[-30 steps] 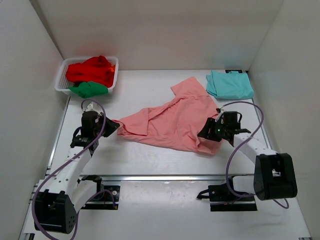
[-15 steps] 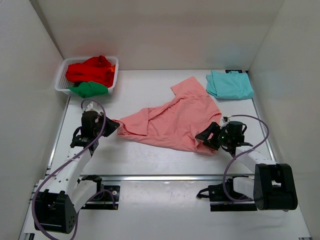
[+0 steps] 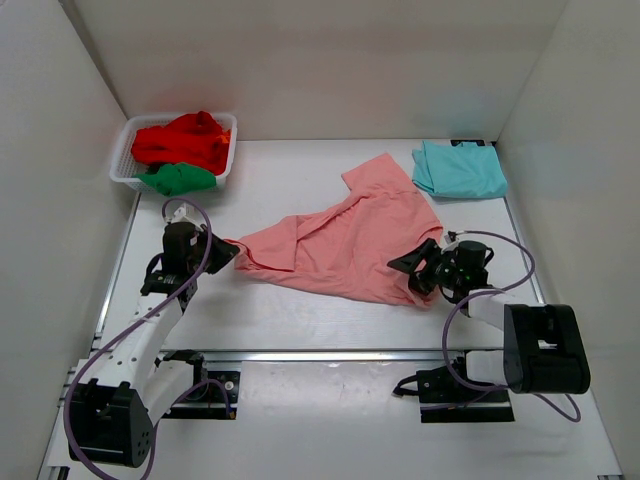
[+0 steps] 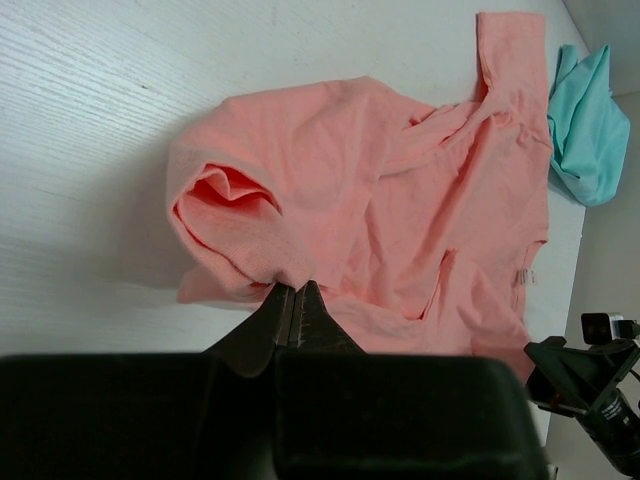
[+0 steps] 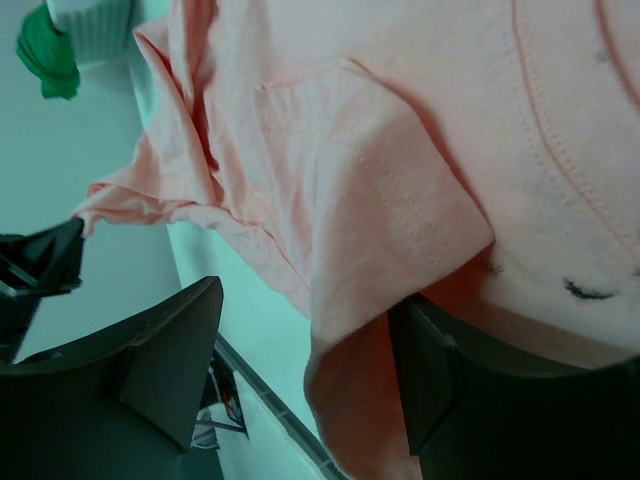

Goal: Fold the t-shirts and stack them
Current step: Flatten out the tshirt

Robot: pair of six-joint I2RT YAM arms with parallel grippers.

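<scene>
I will next shift my right gripper outward to close on the raised pink fold [image 5: 400,205]. The fold is just outward of my fingers, and one finger is already under its cloth.
The salmon-pink t-shirt [image 3: 345,245] lies crumpled across the middle of the table. My left gripper [image 3: 224,251] is shut on its left edge, and the left wrist view shows the jaws [image 4: 296,291] pinching a fold of the pink fabric [image 4: 400,190]. My right gripper [image 3: 412,268] is open at the shirt's near right corner. In the right wrist view [image 5: 300,370] the pink hem [image 5: 400,200] hangs between the spread fingers, with one finger [image 5: 445,375] under the cloth. A light teal t-shirt [image 3: 460,170] lies folded at the back right.
A white mesh basket [image 3: 122,160] at the back left holds a red t-shirt [image 3: 185,140] and a green t-shirt [image 3: 178,179]. White walls close in on both sides and the back. A metal rail [image 3: 330,355] runs along the near edge.
My right wrist has dropped lower and drawn back toward the near right, with its fingers now spread at the shirt's corner. The left arm has not moved.
</scene>
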